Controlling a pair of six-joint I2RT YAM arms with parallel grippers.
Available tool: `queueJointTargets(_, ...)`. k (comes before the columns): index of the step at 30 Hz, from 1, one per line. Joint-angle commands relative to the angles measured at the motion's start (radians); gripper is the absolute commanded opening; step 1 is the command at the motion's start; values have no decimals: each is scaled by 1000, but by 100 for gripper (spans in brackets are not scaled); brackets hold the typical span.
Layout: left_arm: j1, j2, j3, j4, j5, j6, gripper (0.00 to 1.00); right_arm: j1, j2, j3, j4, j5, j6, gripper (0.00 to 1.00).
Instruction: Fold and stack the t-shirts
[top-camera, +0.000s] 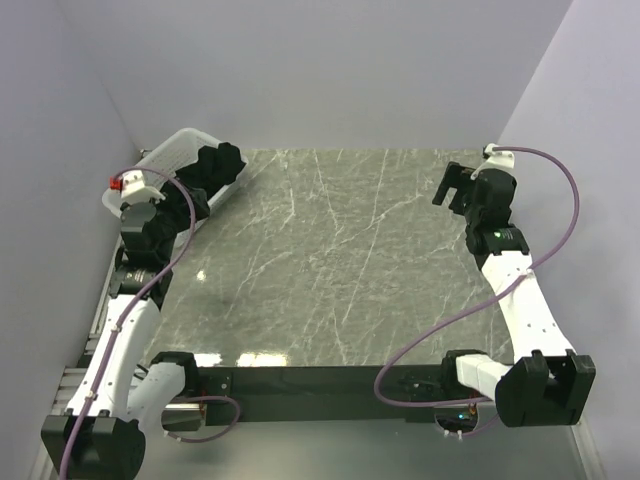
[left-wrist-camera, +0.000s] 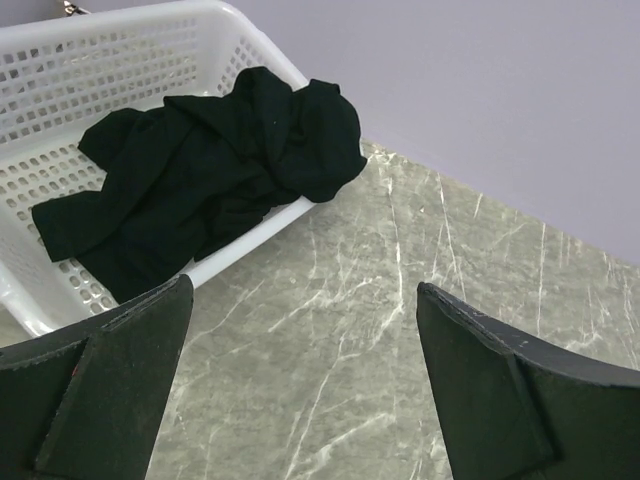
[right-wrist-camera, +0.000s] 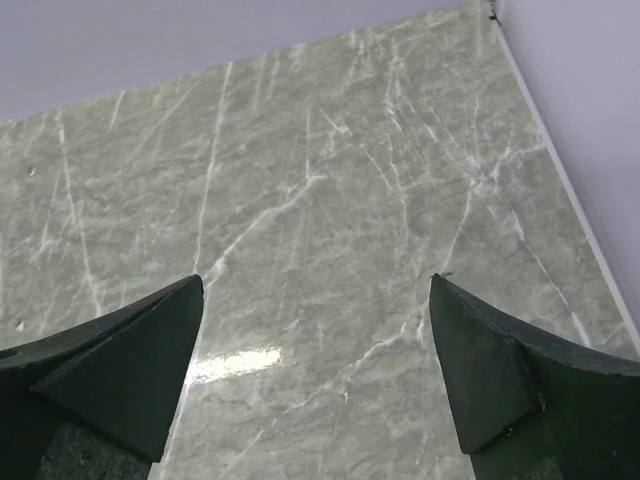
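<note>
I need to move my left gripper outward and down to close on the black t-shirts, because they bunch into a raised fold at the basket's rim (top-camera: 216, 162) (left-wrist-camera: 272, 128).
A crumpled heap of black t-shirts (left-wrist-camera: 210, 170) lies in a white mesh basket (left-wrist-camera: 60, 60), one fold hanging over its near rim. From above, the t-shirts (top-camera: 218, 165) and basket (top-camera: 170, 155) sit at the table's far left corner. My left gripper (left-wrist-camera: 303, 285) is open and empty, hovering over bare marble just short of the basket; from above, the left gripper (top-camera: 190, 205) is beside the basket's near end. My right gripper (right-wrist-camera: 316, 280) is open and empty above the far right of the table, where the top view also shows the right gripper (top-camera: 450, 185).
The grey-green marbled table (top-camera: 340, 260) spans the space between both arms. Lilac walls close in the far, left and right sides. A purple cable (top-camera: 560, 200) loops off the right arm.
</note>
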Motion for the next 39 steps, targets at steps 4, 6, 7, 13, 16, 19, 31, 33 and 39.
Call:
queueJointTargets(4, 1, 88, 134, -40, 25, 35, 100, 13, -56, 0, 29, -201, -153, 100)
queueJointTargets(6, 1, 108, 154, -48, 33, 42, 99, 27, -50, -17, 14, -467, -353, 100)
queueJointTargets(7, 1, 122, 157, -50, 33, 51, 99, 31, -42, -9, -51, -536, -416, 100)
queueJointTargets(13, 1, 186, 197, -59, 36, 89, 99, 47, 7, 83, -223, -623, -533, 100)
queueJointTargets(16, 1, 227, 211, -74, 68, 137, 99, 28, -7, 58, -247, -704, -590, 100)
queueJointTargets(19, 5, 261, 224, -82, 59, 172, 100, 24, -4, 18, -239, -753, -589, 100)
queueJointTargets(31, 127, 591, 457, -129, 227, 89, 100, -4, 51, 8, -213, -850, -607, 100)
queueJointTargets(33, 125, 683, 532, -137, 255, 62, 98, -2, 50, -1, -207, -855, -604, 100)
queueJointTargets(39, 127, 902, 727, -154, 289, -38, 92, -35, 59, -12, -207, -864, -592, 100)
